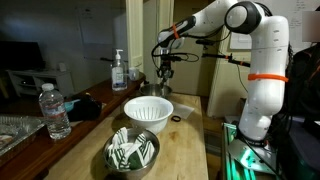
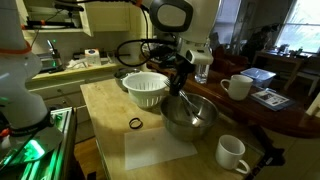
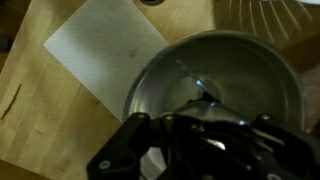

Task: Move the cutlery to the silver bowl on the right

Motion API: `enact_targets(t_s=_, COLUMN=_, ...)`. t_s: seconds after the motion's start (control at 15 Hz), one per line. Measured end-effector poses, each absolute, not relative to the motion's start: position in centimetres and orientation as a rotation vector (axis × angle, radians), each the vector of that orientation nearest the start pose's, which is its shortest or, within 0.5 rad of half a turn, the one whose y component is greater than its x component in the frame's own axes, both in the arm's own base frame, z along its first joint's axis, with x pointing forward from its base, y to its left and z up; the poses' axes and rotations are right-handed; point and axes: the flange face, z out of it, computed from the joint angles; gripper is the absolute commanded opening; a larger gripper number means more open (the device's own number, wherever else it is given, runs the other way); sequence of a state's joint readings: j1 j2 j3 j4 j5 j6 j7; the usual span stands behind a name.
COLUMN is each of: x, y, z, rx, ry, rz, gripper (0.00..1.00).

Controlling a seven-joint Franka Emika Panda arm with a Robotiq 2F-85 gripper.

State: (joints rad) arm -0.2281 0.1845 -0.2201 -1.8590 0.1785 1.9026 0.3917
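The cutlery slants inside the silver bowl, and I need to lower my gripper from above the silver bowl's rim toward its bottom before I let go.
The silver bowl (image 2: 203, 122) stands on the wooden table next to the white ribbed bowl (image 2: 145, 88). In the wrist view it fills the right half (image 3: 255, 70). My gripper (image 2: 181, 84) hangs right over the silver bowl and appears shut on a thin shiny piece of cutlery (image 2: 175, 102). The cutlery slants down into the bowl, and its tip shows in the wrist view (image 3: 193, 78) just ahead of the gripper (image 3: 205, 102). In an exterior view the gripper (image 1: 165, 74) is behind the white bowl (image 1: 148, 112), which partly hides the silver bowl.
A steel bowl with green-and-white pieces (image 1: 132, 150) sits at the near table end. A white napkin (image 2: 160, 148) and a small black ring (image 2: 135, 124) lie on the table. Two white mugs (image 2: 238, 87) (image 2: 232, 152), a water bottle (image 1: 56, 110) and a soap dispenser (image 1: 120, 70) stand around.
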Motion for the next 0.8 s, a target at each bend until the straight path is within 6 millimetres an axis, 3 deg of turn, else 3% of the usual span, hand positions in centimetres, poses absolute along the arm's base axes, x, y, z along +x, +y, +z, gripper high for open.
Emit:
enact_targets(t_s=0.2, x=55.0, y=-23.2, z=41.0, rx=-2.717, ry=1.296, rz=0.197, gripper=0.09)
enact_targets(t_s=0.27, x=55.1, y=-23.2, z=40.9, rx=-2.717, ry=1.296, rz=0.200, gripper=0.02)
enact_targets(t_s=0.53, x=55.2, y=-23.1, z=40.4, rx=-2.704, ry=1.298, rz=0.211, gripper=0.02)
enact_targets(t_s=0.8, x=56.6, y=-21.0, z=38.4, rx=-2.660, ry=1.267, rz=0.254, gripper=0.02)
